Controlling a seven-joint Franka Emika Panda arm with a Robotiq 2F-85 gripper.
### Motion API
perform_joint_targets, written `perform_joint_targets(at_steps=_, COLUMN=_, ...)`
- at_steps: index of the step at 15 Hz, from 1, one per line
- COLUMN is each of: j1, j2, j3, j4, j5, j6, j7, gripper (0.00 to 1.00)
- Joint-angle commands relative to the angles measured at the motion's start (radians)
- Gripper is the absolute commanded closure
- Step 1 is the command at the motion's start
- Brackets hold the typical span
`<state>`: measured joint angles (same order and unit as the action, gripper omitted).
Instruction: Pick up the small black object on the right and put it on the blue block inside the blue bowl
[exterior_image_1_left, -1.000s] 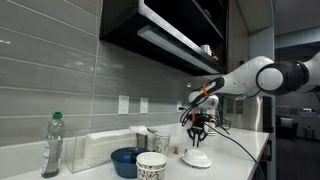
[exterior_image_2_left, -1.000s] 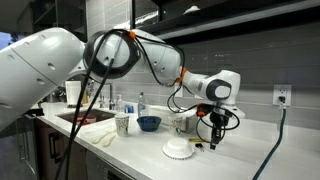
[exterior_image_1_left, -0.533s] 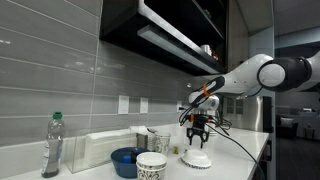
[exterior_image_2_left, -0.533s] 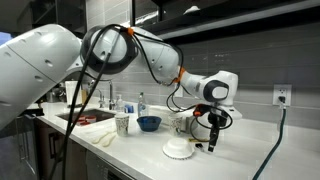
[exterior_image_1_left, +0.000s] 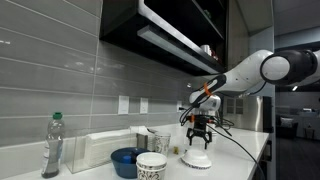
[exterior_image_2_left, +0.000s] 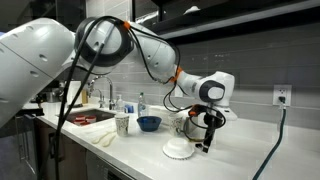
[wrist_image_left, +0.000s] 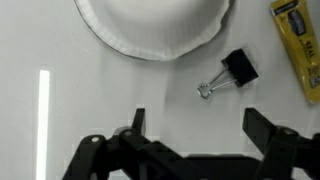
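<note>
The clip's silver wire handles, below my gripper and beyond its fingertips, get the gripper turned and lowered onto them next, because the clip lies at an angle to the fingertips.
The small black object (wrist_image_left: 237, 69) is a binder clip with silver wire handles, lying on the white counter in the wrist view. My gripper (wrist_image_left: 200, 125) is open above the counter, and the clip lies just beyond its fingertips (wrist_image_left: 262, 124), not between them. In both exterior views the gripper (exterior_image_1_left: 199, 129) (exterior_image_2_left: 207, 138) hangs pointing down beside a white dish (exterior_image_2_left: 179, 149). The blue bowl (exterior_image_1_left: 125, 160) (exterior_image_2_left: 148, 123) stands farther along the counter. The blue block inside it is visible in the first exterior view.
A patterned white cup (exterior_image_1_left: 151, 166) (exterior_image_2_left: 122, 124) stands near the bowl. A water bottle (exterior_image_1_left: 53, 146) is at the far end. A yellow flat object (wrist_image_left: 297, 45) lies beside the clip. The white dish (wrist_image_left: 152, 25) lies close to the gripper.
The jaws have opened wide over the last second. The arm has shifted only slightly near the white dish.
</note>
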<state>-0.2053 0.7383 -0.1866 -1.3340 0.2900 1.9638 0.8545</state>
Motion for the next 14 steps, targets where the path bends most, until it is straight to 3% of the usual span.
perform_joint_targets(at_steps=1, j1=-0.004, j2=-0.069, j3=0.02, j4=-0.077, j5=0.01, j6=-0.035, j7=-0.031, gripper=0.0)
perform_joint_targets(at_steps=2, j1=-0.004, j2=-0.016, j3=0.009, j4=-0.016, j5=-0.001, j6=-0.022, j7=-0.009, gripper=0.0)
perform_joint_targets(at_steps=5, j1=-0.004, j2=-0.035, j3=0.014, j4=-0.027, j5=0.005, j6=-0.061, j7=0.0, gripper=0.0)
perform_joint_targets(at_steps=6, j1=0.02, j2=-0.04, j3=-0.005, j4=-0.042, j5=0.012, j6=-0.026, j7=0.106, gripper=0.0)
perform_joint_targets(at_steps=14, j1=0.112, j2=-0.032, j3=-0.032, j4=-0.119, j5=-0.025, j6=0.261, j7=0.549, gripper=0.0)
